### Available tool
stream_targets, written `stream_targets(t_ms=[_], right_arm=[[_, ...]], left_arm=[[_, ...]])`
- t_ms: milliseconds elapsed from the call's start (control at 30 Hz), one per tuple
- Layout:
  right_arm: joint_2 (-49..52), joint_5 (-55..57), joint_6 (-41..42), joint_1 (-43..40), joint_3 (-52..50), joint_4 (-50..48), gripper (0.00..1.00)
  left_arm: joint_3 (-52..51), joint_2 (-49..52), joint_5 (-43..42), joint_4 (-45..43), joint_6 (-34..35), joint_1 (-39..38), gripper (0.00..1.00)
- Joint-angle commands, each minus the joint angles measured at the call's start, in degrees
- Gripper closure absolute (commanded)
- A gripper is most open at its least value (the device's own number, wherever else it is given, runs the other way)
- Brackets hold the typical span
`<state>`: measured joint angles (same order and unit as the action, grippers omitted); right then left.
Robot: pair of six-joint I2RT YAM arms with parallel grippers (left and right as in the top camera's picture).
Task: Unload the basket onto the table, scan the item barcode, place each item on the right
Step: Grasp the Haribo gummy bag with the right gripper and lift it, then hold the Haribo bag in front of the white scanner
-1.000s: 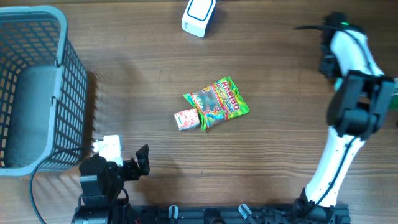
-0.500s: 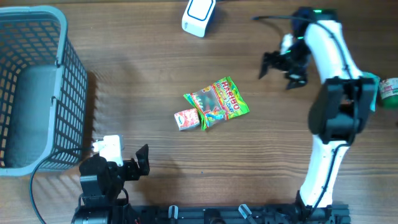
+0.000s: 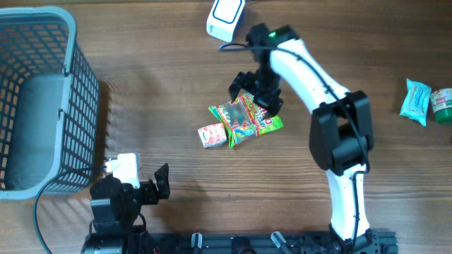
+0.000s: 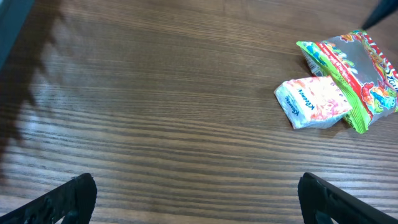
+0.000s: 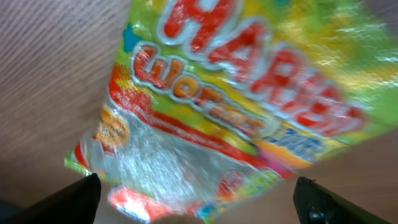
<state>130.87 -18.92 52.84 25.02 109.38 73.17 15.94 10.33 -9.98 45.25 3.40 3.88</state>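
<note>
My right gripper lowers and draws back onto the bag's middle (image 3: 246, 120) (image 5: 212, 111) next, because its open fingers still hover above the bag's far edge.
A green and yellow Haribo worms bag (image 3: 248, 120) lies flat mid-table, with a small pink and white packet (image 3: 212, 135) touching its left side. My right gripper (image 3: 256, 92) hovers open just over the bag's upper end, holding nothing. In the right wrist view the bag (image 5: 236, 106) fills the frame, and the right gripper (image 5: 199, 208) has its fingertips spread wide to either side. A white scanner (image 3: 226, 17) sits at the table's far edge. My left gripper (image 3: 157, 185) rests open at the near left; its wrist view shows the bag (image 4: 357, 68) and packet (image 4: 314, 102) far ahead.
A grey plastic basket (image 3: 85, 92) stands along the left side. A teal packet (image 3: 415, 101) and a green item (image 3: 443, 106) lie at the right edge. Bare wood lies between the left gripper (image 4: 199, 208) and the packets.
The right arm has swung from the far right across the table to above the Haribo bag, and its jaws have opened. The left arm has not moved.
</note>
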Motion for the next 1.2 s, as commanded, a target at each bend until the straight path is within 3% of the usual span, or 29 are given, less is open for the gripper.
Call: stream_targets(t_ms=[0,167,200,233,267,300,500,633,733,800,900,1033,1167], right_arm=[[-0.9,4.37,12.17,1.81,-5.73,-3.19,0.0],[-0.9,14.78,23.89,1.75,-13.46,-3.98,0.04],[-0.9,16.04,23.78,1.75,-14.4,-4.57,0.43],[-0.9,16.17,23.63,1.75,-14.47,-4.59,0.7],[-0.9,16.15,23.58,1.75,-14.47,-4.63,0.91],[-1.09,16.11,22.6,1.6,-14.45,-5.07,0.96],[-3.65,0.37,-8.28,1.11,-11.37,-11.65,0.96],[-12.02,-13.22,-29.09,1.11,-8.02,-11.69,0.96],[-19.02,-29.79,-48.61,1.11,-7.65,-11.76,0.96],[-24.2,-41.22,-68.91,1.11,-7.65,-10.12,0.96],[-27.5,-48.06,-85.05,1.16,-7.65,-10.47,0.96],[-27.58,-60.02,-80.26,1.16,-7.65,-17.79,0.96],[-27.58,-60.06,-60.87,1.16,-7.65,-22.95,0.96]], left_arm=[[0.02,-0.24,-0.7,-0.17,0.5,0.37,0.0],[0.02,-0.24,-0.7,-0.17,0.5,0.37,0.0],[0.02,-0.24,-0.68,-0.17,0.5,0.37,0.0],[0.02,-0.24,-0.68,-0.17,0.5,0.37,0.0],[0.02,-0.24,-0.68,-0.17,0.5,0.37,0.0],[0.02,-0.24,-0.68,-0.17,0.5,0.37,0.0],[0.02,-0.24,-0.68,-0.17,0.5,0.37,0.0],[0.02,-0.24,-0.7,-0.17,0.5,0.37,0.0],[0.02,-0.24,-0.68,-0.17,0.5,0.37,0.0],[0.02,-0.24,-0.68,-0.17,0.5,0.37,0.0],[0.02,-0.24,-0.68,-0.17,0.5,0.37,0.0],[0.02,-0.24,-0.68,-0.17,0.5,0.37,0.0],[0.02,-0.24,-0.68,-0.17,0.5,0.37,0.0]])
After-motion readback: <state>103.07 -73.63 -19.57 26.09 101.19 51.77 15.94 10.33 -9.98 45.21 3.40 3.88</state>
